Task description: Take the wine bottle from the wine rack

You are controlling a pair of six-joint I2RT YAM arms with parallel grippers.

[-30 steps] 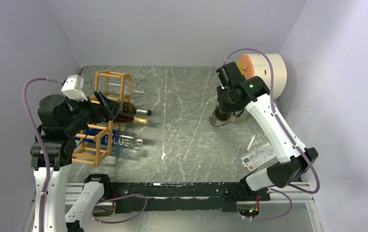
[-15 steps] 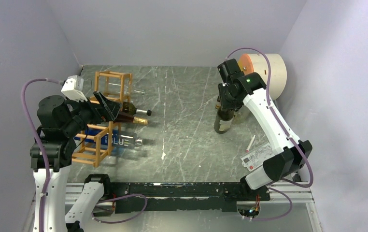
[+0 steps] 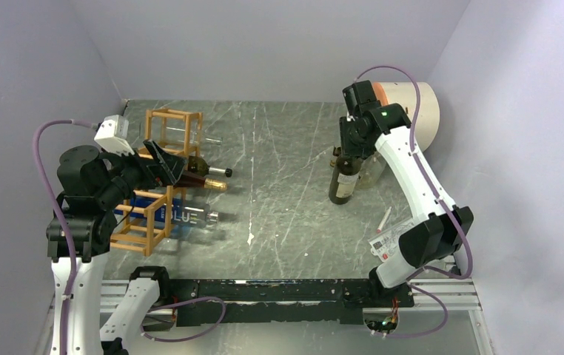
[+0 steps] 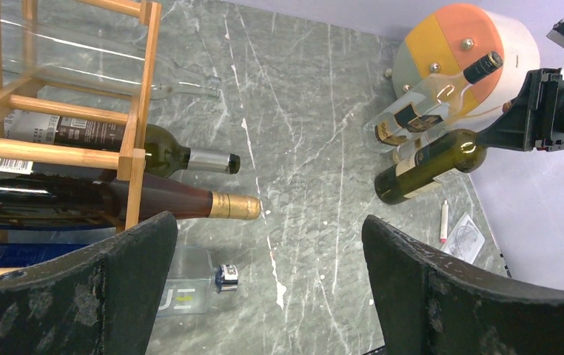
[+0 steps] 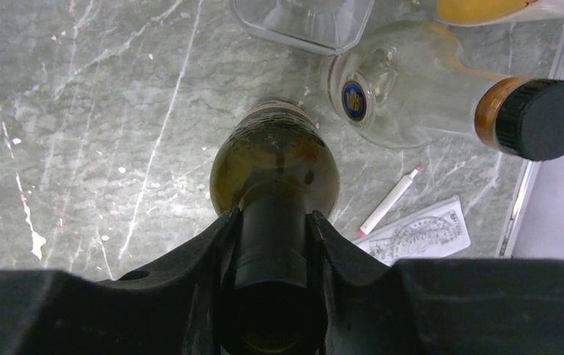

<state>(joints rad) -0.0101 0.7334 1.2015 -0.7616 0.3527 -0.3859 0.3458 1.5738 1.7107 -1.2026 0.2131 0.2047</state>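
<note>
I need to move my right gripper a little outward next, toward the bare table beside the clear bottles, and let go of the neck, because the green bottle (image 3: 343, 183) is standing almost upright.
The wine rack (image 3: 175, 112) of light-brown wooden bars stands at the left; it also shows in the left wrist view (image 4: 140, 89). A dark bottle with a black cap (image 3: 206, 170) and one with a gold cap (image 3: 209, 184) lie in it. My left gripper (image 3: 163, 164) is open and empty beside the rack, its gap (image 4: 268, 222) over bare table. My right gripper (image 3: 354, 139) is shut on the neck of a dark green wine bottle (image 3: 343, 183), which stands about upright on the table at the right. In the right wrist view my gripper (image 5: 273, 222) clamps this bottle (image 5: 275, 159) at the neck.
A clear bottle (image 3: 190, 135) lies in the rack's top cell. A clear blue-lettered bottle (image 3: 183, 217) lies in the low cell. A round drum with an orange face (image 3: 412, 111) sits back right. Clear bottles (image 5: 412, 89), a pen (image 5: 390, 201) and a card (image 5: 420, 233) lie near the green bottle.
My right gripper has swung the green bottle from a steep tilt to about upright and shifted slightly right. The left arm and the rack have not moved.
</note>
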